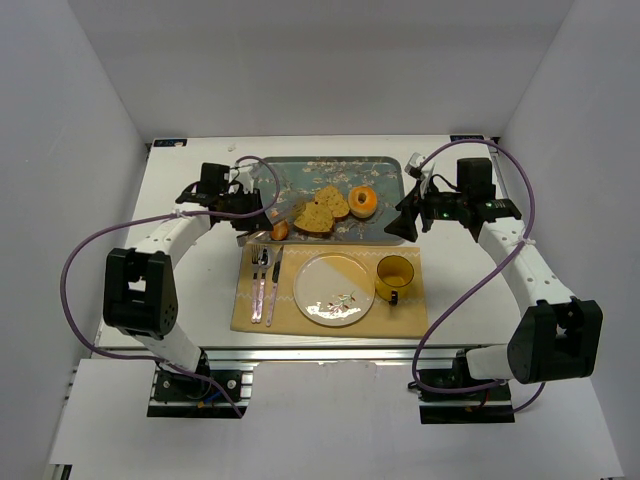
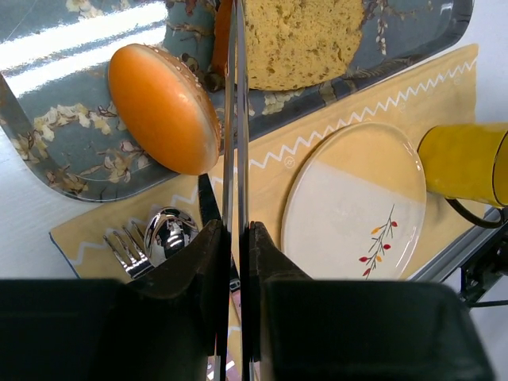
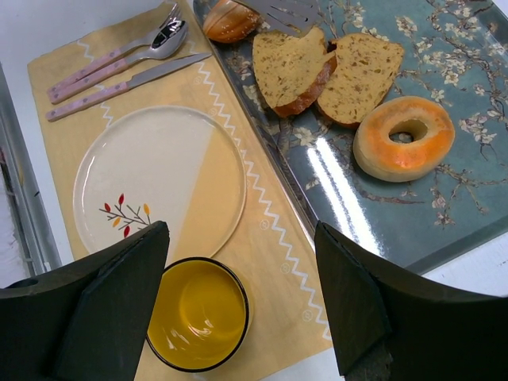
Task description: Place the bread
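My left gripper is with the larger slice [image 2: 298,40] and next needs to go up, move back over the empty plate [image 2: 351,208], which lies back from it, then go down and let go of the slice by opening the tongs.
Two bread slices lie side by side on the blue floral tray [image 1: 400,172], the larger [image 1: 317,216] on the left and the smaller [image 1: 334,200] beside it; both show in the right wrist view [image 3: 290,67] [image 3: 361,75]. My left gripper [image 1: 250,205] is shut on metal tongs [image 2: 235,119], whose slotted tips [image 3: 286,12] reach the larger slice's [image 2: 298,40] edge. My right gripper [image 3: 238,238] is open and empty, hovering above the placemat near the tray's right end [image 1: 410,225].
A bagel [image 1: 363,201] lies right of the bread. A small bread roll [image 1: 280,230] sits at the tray's near left edge. On the yellow placemat [image 1: 410,318] are a plate [image 1: 333,289], a yellow mug [image 1: 393,278] and cutlery [image 1: 265,280].
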{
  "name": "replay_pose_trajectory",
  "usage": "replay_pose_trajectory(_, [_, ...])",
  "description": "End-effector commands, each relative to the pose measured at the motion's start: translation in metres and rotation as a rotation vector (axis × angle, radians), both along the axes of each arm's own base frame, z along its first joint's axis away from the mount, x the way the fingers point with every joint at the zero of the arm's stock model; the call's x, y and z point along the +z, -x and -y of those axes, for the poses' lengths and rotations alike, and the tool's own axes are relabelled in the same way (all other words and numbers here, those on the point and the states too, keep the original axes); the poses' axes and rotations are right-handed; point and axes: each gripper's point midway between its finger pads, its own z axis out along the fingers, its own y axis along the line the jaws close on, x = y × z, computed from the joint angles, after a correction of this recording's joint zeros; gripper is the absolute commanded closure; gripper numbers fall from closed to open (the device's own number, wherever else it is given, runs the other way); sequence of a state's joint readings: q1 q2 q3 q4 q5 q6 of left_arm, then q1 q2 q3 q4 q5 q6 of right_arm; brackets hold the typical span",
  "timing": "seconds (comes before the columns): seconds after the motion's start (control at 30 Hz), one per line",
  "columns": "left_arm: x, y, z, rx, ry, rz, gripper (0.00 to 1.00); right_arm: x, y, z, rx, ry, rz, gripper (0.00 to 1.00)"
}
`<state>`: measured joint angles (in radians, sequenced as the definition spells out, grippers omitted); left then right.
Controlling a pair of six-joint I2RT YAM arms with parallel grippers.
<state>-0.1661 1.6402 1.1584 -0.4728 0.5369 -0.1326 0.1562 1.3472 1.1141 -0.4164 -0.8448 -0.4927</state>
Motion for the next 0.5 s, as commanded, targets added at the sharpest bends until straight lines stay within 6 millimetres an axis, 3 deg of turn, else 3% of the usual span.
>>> replay_pose_trajectory(0.0, [0.039, -0.007, 0.009, -0.024, 0.053, 0.097, 0.87, 0.012, 0.000, -0.001, 0.012, -0.033, 0.029, 0.21])
replay_pose_trajectory(0.13, [0.076, -0.007, 0.016, -0.039, 0.113, 0.163, 0.93, 0.012, 0.001, -0.001, 0.011, -0.033, 0.028, 0.21])
replay_pose_trajectory(0.27, [0.107, 0.013, 0.019, -0.044, 0.170, 0.203, 0.96, 0.012, 0.001, -0.001, 0.011, -0.033, 0.028, 0.21])
replay_pose_trajectory(0.37, [0.111, 0.045, 0.019, -0.063, 0.201, 0.187, 0.97, 0.012, 0.001, 0.000, 0.009, -0.033, 0.028, 0.21])
replay_pose_trajectory(0.43, [0.093, 0.069, 0.017, -0.060, 0.207, 0.123, 0.98, 0.011, 0.001, 0.000, 0.010, -0.034, 0.026, 0.21])
replay_pose_trajectory(0.47, [0.099, 0.082, 0.016, -0.067, 0.221, 0.139, 0.98, 0.011, 0.001, -0.001, 0.013, -0.035, 0.026, 0.21])
